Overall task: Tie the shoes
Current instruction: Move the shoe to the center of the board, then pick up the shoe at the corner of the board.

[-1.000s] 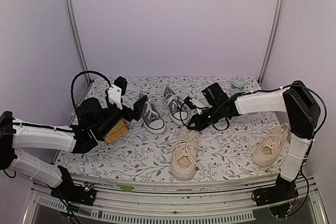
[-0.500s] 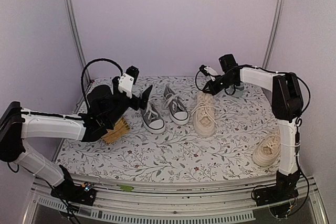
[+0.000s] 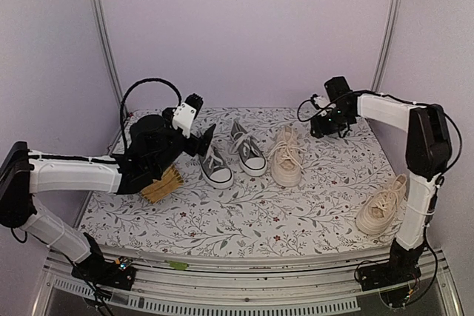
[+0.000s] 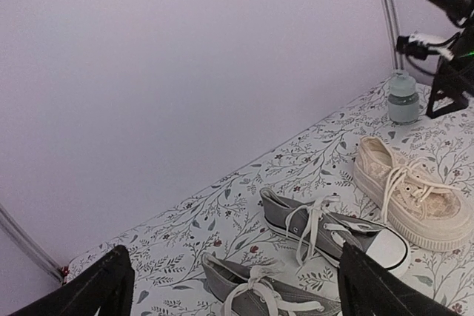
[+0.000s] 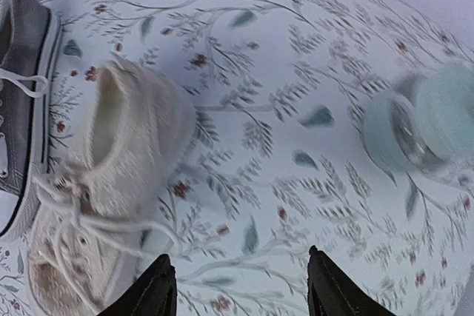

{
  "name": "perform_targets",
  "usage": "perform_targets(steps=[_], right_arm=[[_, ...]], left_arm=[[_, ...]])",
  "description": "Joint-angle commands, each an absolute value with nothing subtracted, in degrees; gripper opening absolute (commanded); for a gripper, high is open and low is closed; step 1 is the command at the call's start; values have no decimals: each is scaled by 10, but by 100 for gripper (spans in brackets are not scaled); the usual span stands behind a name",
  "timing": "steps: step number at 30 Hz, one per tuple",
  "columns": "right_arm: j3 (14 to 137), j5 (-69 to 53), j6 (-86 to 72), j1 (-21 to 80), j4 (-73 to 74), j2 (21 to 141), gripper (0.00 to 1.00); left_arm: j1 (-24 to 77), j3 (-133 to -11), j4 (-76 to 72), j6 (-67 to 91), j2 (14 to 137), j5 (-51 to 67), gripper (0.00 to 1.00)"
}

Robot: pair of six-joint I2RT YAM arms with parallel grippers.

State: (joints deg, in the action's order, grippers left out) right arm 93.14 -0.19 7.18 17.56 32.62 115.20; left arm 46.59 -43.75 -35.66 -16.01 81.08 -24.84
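Observation:
I will swing my right gripper back, toward the side, and down onto the heel of the front cream shoe next, because that shoe is apart from the standing row.
Two small grey shoes stand side by side at the back middle, the left one (image 3: 215,167) (image 4: 259,294) and the right one (image 3: 249,155) (image 4: 337,226), whose white laces trail loose. A cream shoe (image 3: 286,158) (image 5: 111,183) (image 4: 415,194) stands just right of them, laces loose. The other cream shoe (image 3: 381,209) lies at the front right. My left gripper (image 3: 204,140) (image 4: 237,297) hovers open just behind the left grey shoe, holding nothing. My right gripper (image 3: 324,122) (image 5: 241,290) is open over bare cloth, right of the cream shoe's heel, touching nothing.
A straw-bristled brush (image 3: 163,183) lies under my left arm at the table's left. A small pale-green bottle (image 4: 404,98) (image 5: 422,127) stands at the back right, close to my right gripper. The flowered cloth (image 3: 244,220) ends at walls behind and metal posts at the sides.
My right gripper carried the cream shoe from the front middle to beside the grey pair, let it go, opened and drew back to the right. My left gripper moved slightly to the back right.

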Motion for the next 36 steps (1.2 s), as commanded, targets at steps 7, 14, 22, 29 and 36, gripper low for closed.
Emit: perform_targets(steps=[7,14,22,29,36], right_arm=[[536,110,-249,-106,348,731,80],[501,104,-276,-202,334,737,88],[426,2,-287,-197,259,768,86],[438,1,-271,-138,256,826,18],[463,-1,-336,46,287,753,1]], left_arm=[[457,-475,-168,-70,801,-276,96],[459,-481,-161,-58,803,-240,96],[462,-481,-155,-59,802,-246,96],[469,-489,-144,-57,809,-238,96],[496,-499,-127,-76,809,-247,96]])
